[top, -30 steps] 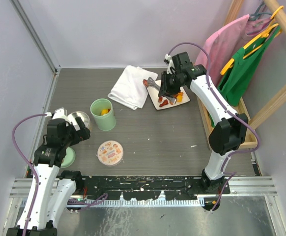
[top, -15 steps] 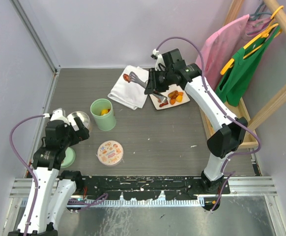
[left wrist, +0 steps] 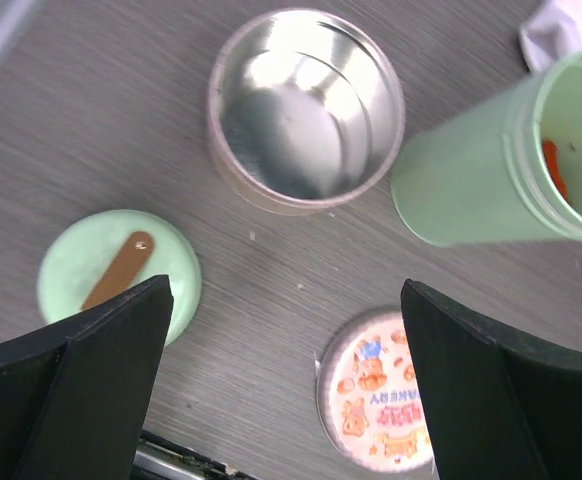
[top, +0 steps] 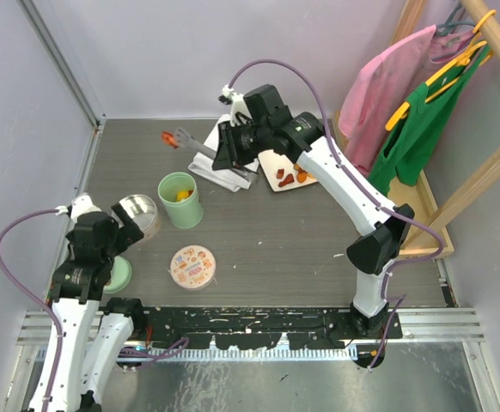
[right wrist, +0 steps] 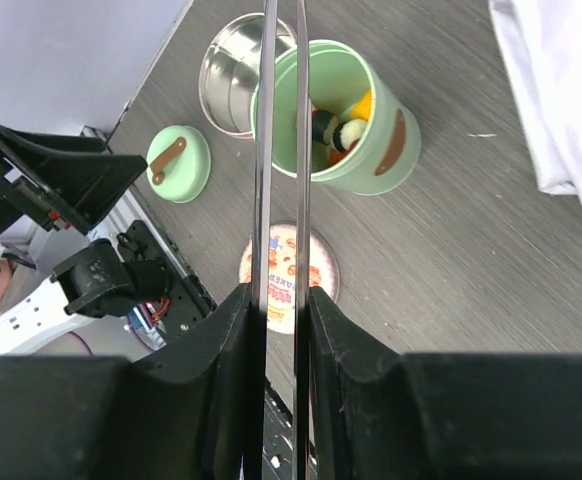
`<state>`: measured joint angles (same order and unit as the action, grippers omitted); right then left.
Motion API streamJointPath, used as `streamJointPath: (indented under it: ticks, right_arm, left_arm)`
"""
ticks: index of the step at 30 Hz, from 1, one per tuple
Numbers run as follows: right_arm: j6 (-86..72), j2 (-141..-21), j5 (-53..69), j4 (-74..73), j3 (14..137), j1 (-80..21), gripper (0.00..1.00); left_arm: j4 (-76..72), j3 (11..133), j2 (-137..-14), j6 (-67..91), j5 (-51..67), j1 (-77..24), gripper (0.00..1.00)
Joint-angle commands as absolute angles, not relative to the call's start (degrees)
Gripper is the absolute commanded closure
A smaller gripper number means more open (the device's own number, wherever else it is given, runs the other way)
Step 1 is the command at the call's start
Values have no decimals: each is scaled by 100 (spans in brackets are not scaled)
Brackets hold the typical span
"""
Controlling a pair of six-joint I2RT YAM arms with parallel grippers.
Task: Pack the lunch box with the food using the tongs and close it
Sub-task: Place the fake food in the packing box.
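Note:
My right gripper holds the tongs [top: 192, 137]. It needs to carry them back and down next until their ends reach into the empty steel inner bowl, and then release the orange-red piece.
My right gripper [top: 231, 148] is shut on the tongs [top: 192, 137], whose tips pinch an orange-red piece [top: 167, 136] above the table's back left. In the right wrist view the two thin tongs arms [right wrist: 265, 150] run up between my fingers [right wrist: 233, 345] and out of the frame. Below them stands the mint-green lunch box [top: 179, 199], open, with yellow, orange and dark food [right wrist: 346, 125] inside. More food [top: 289, 178] lies on the white plate [top: 272, 183]. My left gripper [left wrist: 286, 400] hangs open and empty over the table, between the mint-green lid [left wrist: 81, 260] and a printed round lid [left wrist: 376, 400].
A steel inner bowl [top: 137, 215] stands left of the lunch box. A white cloth [top: 220, 167] lies under my right wrist. A wooden rack [top: 482, 172] with pink and green garments [top: 417, 120] fills the right side. Walls close the back and left.
My right arm has swung left from the plate, past the cloth, carrying the piece in the tongs. My left arm has drifted slightly left and nearer, still open.

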<state>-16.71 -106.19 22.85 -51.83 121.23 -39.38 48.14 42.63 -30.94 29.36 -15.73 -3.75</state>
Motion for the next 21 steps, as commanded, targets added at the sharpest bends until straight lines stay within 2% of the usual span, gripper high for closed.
streamJointPath:
  ticks: [1, 5, 21]
  right_arm:
    - [-1743, -10756, 2514, -4872, 12596, -4185, 82]
    - [-1779, -10938, 2542, -4798, 12750, -4458, 81]
    - [-1826, -11649, 2354, -4785, 12995, -5335, 81]
  left_arm:
    - [5234, 4595, -3063, 3701, -3087, -397, 2]
    - [5653, 4799, -2988, 4125, -3730, -396, 2]
    - [6192, 6183, -3027, 4181, -3735, -397, 2]
